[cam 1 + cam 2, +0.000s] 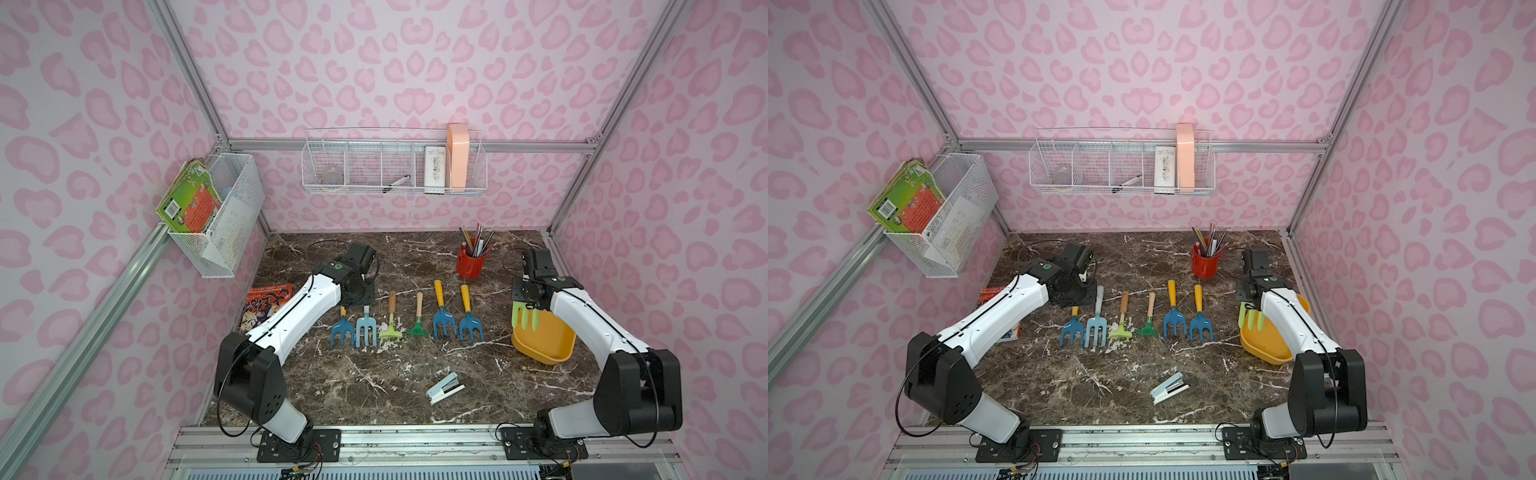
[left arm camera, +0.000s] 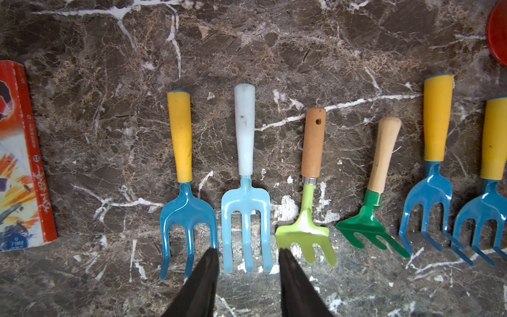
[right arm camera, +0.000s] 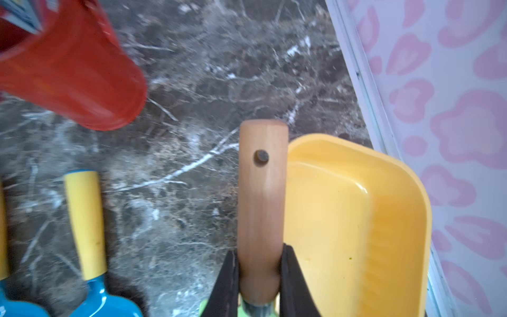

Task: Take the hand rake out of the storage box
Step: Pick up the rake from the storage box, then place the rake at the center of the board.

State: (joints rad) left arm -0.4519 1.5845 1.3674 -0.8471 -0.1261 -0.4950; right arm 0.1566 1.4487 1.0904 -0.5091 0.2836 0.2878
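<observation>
The robot will next move its right gripper toward the forks and lower the rake, to let go of it on the bare tabletop below, beside the storage box.
The hand rake (image 3: 262, 205) has a wooden handle and a light green head (image 1: 525, 318), also seen in a top view (image 1: 1252, 318). My right gripper (image 3: 259, 252) is shut on the lower end of the handle and holds the rake in the air over the far left rim of the storage box (image 1: 544, 345). This shallow yellow tub (image 3: 356, 219) sits at the right side of the table and shows nothing inside. My left gripper (image 2: 248, 251) hovers open over the tines of a light blue fork (image 2: 245, 192), holding nothing.
Several hand forks and rakes lie in a row mid-table (image 1: 409, 320). A red pencil cup (image 1: 471, 259) stands behind them, close to my right wrist. A stapler (image 1: 445, 388) lies near the front and a book (image 1: 266, 303) at the left. White wire baskets (image 1: 395, 166) hang on the walls.
</observation>
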